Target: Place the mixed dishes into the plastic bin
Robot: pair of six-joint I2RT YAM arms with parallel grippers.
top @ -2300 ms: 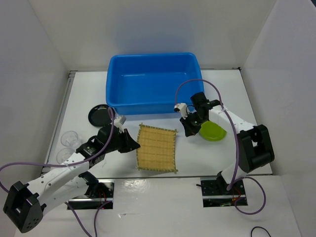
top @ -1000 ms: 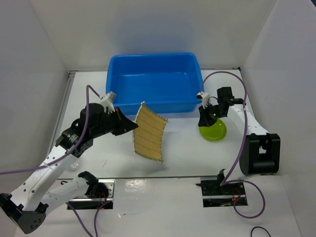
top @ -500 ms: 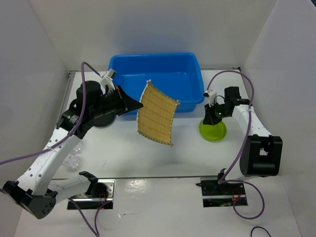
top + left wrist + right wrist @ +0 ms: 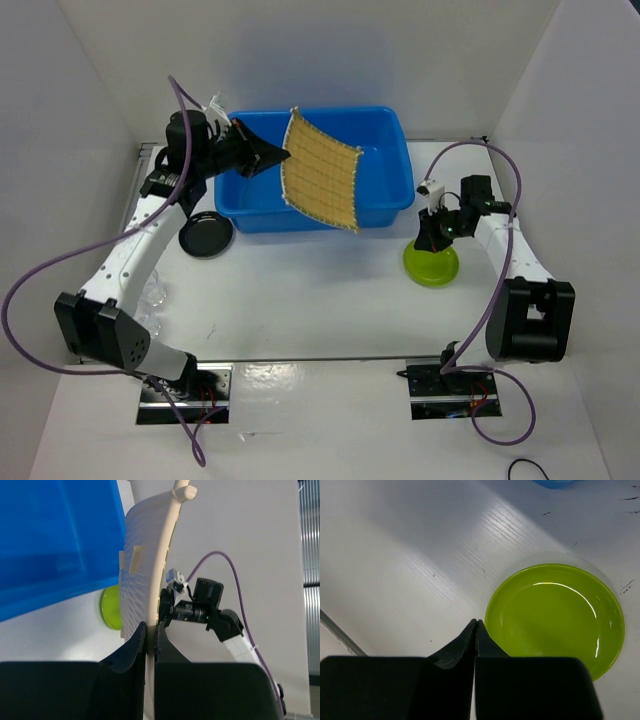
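Note:
My left gripper should next move outward over the blue bin, where the mat's near corner extends past the bin's near rim, then lower the mat inside.
My left gripper point(image 4: 281, 156) is shut on one edge of the tan slatted bamboo mat point(image 4: 320, 170) and holds it tilted in the air over the blue plastic bin point(image 4: 385, 207). In the left wrist view the mat point(image 4: 145, 570) runs edge-on between the jaws of the left gripper point(image 4: 151, 630), with the bin point(image 4: 55, 545) behind. My right gripper point(image 4: 431, 243) is shut and empty, its tip point(image 4: 475, 622) just beside the rim of the lime-green plate point(image 4: 555, 615), which lies on the table point(image 4: 432, 265). The black plate point(image 4: 205, 236) lies left of the bin. Clear glass cups point(image 4: 152, 296) stand partly hidden by my left arm.
White walls enclose the table on the left, the back and the right. The right arm point(image 4: 205, 611) shows beyond the mat in the left wrist view. A corner of the bin point(image 4: 552, 482) shows at the top of the right wrist view.
My left gripper has lifted the bamboo mat off the table and carried it up and back until it hangs over the bin. The right gripper has shifted slightly by the lime-green plate.

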